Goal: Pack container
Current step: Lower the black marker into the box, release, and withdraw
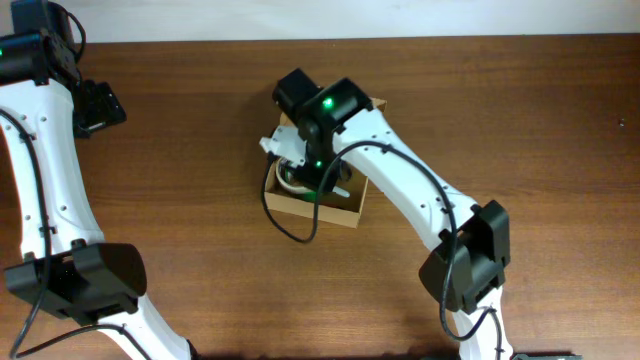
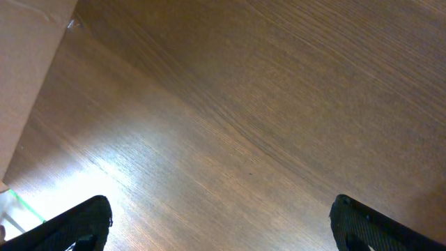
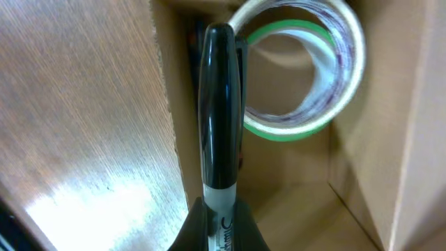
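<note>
The gap (image 3: pixel 241 149) beside the tape roll is below my right gripper, so next I will lower it into the container and release the black-capped marker (image 3: pixel 219 104) along the container's side.
The tan cardboard container (image 1: pixel 340 211) sits at the table's middle, with its flap lid (image 1: pixel 377 104) open at the far side. My right gripper (image 3: pixel 221 223) is shut on a black-capped marker (image 3: pixel 219 104) and holds it just inside the container's front wall. The marker's cap points into the box. A tape roll with a green edge (image 3: pixel 306 70) lies inside the container (image 3: pixel 293 188). In the overhead view my right wrist (image 1: pixel 318 120) covers most of the box's inside. My left gripper (image 2: pixel 223 226) is open and empty over bare wood at the far left.
The left arm (image 1: pixel 50 150) runs along the table's left side, its wrist (image 1: pixel 95 105) at the far left. The right arm's base (image 1: pixel 524 356) stands at the front right. A cardboard edge (image 2: pixel 28 63) shows at the left of the left wrist view.
</note>
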Controlling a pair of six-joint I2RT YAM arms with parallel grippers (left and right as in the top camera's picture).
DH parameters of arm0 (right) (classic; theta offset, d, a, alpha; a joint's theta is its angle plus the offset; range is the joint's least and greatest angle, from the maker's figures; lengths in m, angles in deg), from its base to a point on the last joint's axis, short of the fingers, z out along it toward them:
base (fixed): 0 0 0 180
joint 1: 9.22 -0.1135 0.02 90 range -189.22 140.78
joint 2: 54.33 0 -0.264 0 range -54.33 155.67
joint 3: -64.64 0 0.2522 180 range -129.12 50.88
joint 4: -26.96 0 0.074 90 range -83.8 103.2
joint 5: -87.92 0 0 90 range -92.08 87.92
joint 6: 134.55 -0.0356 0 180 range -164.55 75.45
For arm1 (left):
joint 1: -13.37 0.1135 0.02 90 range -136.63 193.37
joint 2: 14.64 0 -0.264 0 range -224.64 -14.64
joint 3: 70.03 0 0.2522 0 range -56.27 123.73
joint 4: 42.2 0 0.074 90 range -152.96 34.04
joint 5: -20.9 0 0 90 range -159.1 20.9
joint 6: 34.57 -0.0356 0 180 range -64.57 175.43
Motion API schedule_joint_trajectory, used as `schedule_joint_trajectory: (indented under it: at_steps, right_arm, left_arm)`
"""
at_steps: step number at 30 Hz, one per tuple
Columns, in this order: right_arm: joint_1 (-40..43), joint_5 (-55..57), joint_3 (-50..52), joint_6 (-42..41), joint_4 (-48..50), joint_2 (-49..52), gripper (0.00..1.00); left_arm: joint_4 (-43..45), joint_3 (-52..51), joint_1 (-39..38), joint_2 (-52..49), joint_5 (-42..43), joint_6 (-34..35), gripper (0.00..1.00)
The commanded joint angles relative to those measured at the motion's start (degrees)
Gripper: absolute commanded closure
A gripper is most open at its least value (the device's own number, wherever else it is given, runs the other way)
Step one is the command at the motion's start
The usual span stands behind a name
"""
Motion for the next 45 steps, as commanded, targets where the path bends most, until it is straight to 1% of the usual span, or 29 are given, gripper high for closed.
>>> schedule_joint_trajectory:
  at_steps: [1,6,12,21,26,27,28,29,30,35,38,40,43,45]
  right_arm:
    - [-0.11,0.5,2.64,3.65,0.94,-0.17,0.96]
    - [-0.11,0.48,5.7,5.51,3.48,-0.13,0.96]
    - [-0.15,0.26,5.79,5.51,5.62,1.36,0.96]
    - [-0.28,-0.15,5.81,5.51,5.35,5.92,0.96]
    - [-0.98,-0.11,5.81,6.38,5.38,6.05,0.96]
    - [-0.98,-0.04,5.81,6.34,5.38,6.05,0.95]
    - [-1.01,-0.07,5.81,6.32,5.35,6.05,0.87]
    - [-1.03,-0.09,5.81,6.25,5.35,6.03,0.72]
    - [-1.01,0.09,5.77,6.03,5.35,6.03,0.66]
    - [-1.01,0.55,4.11,4.85,4.17,5.01,0.64]
    - [-0.9,1.7,0.9,3.48,2.43,4.02,0.62]
    - [-0.9,3.58,-2.4,1.79,0.61,2.95,0.6]
    - [-0.9,7.04,-6.08,-0.7,-0.94,-0.13,0.59]
    - [-0.9,10.1,-7.19,-2.38,-1.01,-3.87,0.58]
  left_arm:
    - [0.09,-0.37,0.35,-0.13,0.0,-0.04,0.0]
    - [0.09,-0.37,0.35,-0.13,0.0,-0.04,0.0]
    - [0.09,-0.37,0.35,-0.13,0.0,-0.04,0.0]
    - [0.09,-0.37,0.35,-0.13,0.0,-0.04,0.0]
    - [0.09,-0.37,0.35,-0.13,0.0,-0.04,0.0]
    - [0.09,-0.37,0.35,-0.13,0.0,-0.07,0.0]
    - [0.09,-0.37,0.35,-0.13,0.0,-0.04,0.0]
    - [0.09,-0.37,0.35,-0.13,0.0,-0.04,0.0]
    - [0.09,-0.37,0.35,-0.13,0.0,-0.04,0.0]
    - [0.07,-0.37,0.35,-0.13,0.0,-0.04,0.0]
    - [0.09,-0.37,0.35,-0.13,0.0,-0.04,0.0]
    - [0.09,-0.37,0.35,-0.13,0.0,-0.04,0.0]
    - [0.09,-0.37,0.35,-0.13,0.0,-0.07,0.0]
    - [0.09,-0.37,0.35,-0.13,0.0,-0.04,0.0]
